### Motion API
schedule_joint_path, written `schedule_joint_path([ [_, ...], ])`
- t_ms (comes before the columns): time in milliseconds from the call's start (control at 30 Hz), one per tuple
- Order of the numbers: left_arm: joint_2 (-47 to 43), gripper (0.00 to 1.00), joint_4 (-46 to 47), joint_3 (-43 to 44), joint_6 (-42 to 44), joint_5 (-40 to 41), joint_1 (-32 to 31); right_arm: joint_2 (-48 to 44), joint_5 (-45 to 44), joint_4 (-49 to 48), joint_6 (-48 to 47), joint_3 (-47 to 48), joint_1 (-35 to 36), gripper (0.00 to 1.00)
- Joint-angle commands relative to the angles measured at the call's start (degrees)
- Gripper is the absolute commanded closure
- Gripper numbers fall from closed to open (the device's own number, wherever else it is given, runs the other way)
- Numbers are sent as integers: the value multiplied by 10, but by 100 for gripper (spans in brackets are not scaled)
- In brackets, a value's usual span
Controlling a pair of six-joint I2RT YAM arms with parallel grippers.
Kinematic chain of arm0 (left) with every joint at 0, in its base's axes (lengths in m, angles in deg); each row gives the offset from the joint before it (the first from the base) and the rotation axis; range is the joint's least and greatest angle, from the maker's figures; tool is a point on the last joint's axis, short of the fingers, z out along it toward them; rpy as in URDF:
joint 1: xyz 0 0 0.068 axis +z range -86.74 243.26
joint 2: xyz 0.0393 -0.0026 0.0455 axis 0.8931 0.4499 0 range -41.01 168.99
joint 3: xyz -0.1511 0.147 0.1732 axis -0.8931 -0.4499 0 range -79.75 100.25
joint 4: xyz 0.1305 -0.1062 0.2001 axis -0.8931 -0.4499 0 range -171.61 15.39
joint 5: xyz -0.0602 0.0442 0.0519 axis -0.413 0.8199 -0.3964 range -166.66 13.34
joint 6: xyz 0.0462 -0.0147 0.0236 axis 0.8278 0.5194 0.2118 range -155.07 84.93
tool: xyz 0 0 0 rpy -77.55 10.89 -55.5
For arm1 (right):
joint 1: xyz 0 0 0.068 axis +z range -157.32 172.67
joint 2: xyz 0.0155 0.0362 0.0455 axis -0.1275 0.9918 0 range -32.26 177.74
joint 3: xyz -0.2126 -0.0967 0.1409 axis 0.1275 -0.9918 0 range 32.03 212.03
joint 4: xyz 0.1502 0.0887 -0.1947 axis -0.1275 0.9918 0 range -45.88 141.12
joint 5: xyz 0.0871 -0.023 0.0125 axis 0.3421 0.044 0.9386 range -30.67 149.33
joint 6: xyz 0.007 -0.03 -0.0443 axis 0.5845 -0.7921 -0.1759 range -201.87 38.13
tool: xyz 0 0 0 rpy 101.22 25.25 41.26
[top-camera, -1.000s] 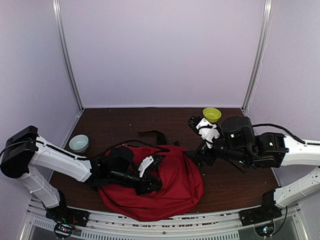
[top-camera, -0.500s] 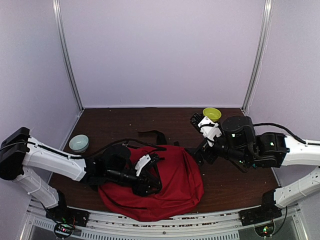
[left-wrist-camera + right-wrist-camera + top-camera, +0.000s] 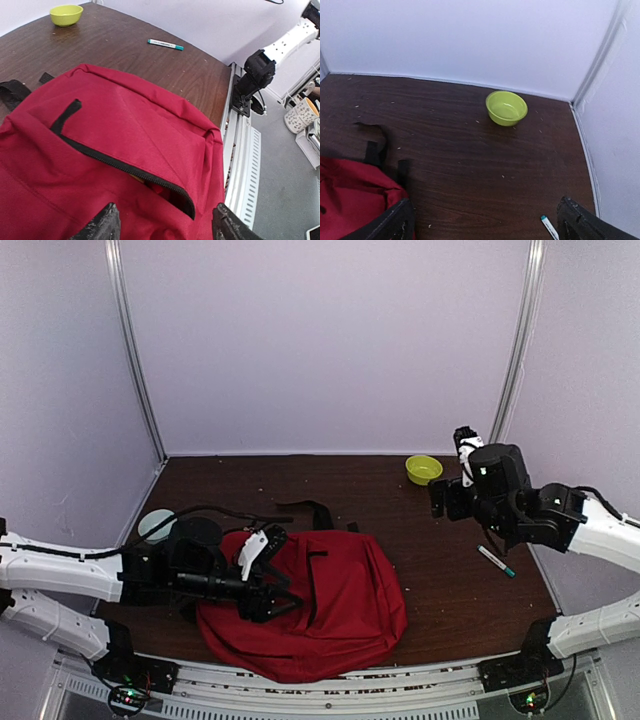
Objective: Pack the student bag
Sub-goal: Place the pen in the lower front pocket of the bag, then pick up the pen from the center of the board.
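I will move my right gripper down, back and toward the right in the top view onto the marker's body by its teal cap (image 3: 502, 566), as the marker lies unpacked.
The student bag (image 3: 330, 605) is a large red backpack lying flat at the table's near edge. Its black zipper (image 3: 125, 167) gapes a little, showing dark lining and a sliver of something yellowish inside. My left gripper (image 3: 268, 578) hovers over the bag's left part, jaws open, with only red fabric below them (image 3: 165, 227). My right gripper (image 3: 450, 468) is raised at the back right, well clear of the bag. In the right wrist view it (image 3: 485, 220) stands wide open and holds nothing.
A white marker with a teal cap (image 3: 496, 561) lies on the brown table right of the bag. A lime-green bowl (image 3: 423, 469) stands at the back right corner. A pale blue bowl (image 3: 155, 523) sits at the left, partly behind my left arm. Black bag straps (image 3: 310, 510) trail behind the bag.
My left gripper has opened and drawn back to the left over the bag. My right arm has lifted and swung right and back, uncovering the marker.
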Motion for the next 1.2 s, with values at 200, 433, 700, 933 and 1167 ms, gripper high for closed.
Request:
schedule_joint_path([
  [200,-64,36,-35,-15,4,70,2,59,79,215,267,-6,-246,0],
  [433,-71,37,-43,-17,2,74,2,113,243,154,242,-64,-424,0],
  [700,-86,37,-41,-28,-3,74,3,193,351,70,228,-90,-534,0],
  [933,-101,37,-46,-36,-7,79,3,265,502,-3,225,-124,-590,5],
  [1167,-101,37,-48,-34,-6,82,3,249,545,-15,239,-155,-591,7],
])
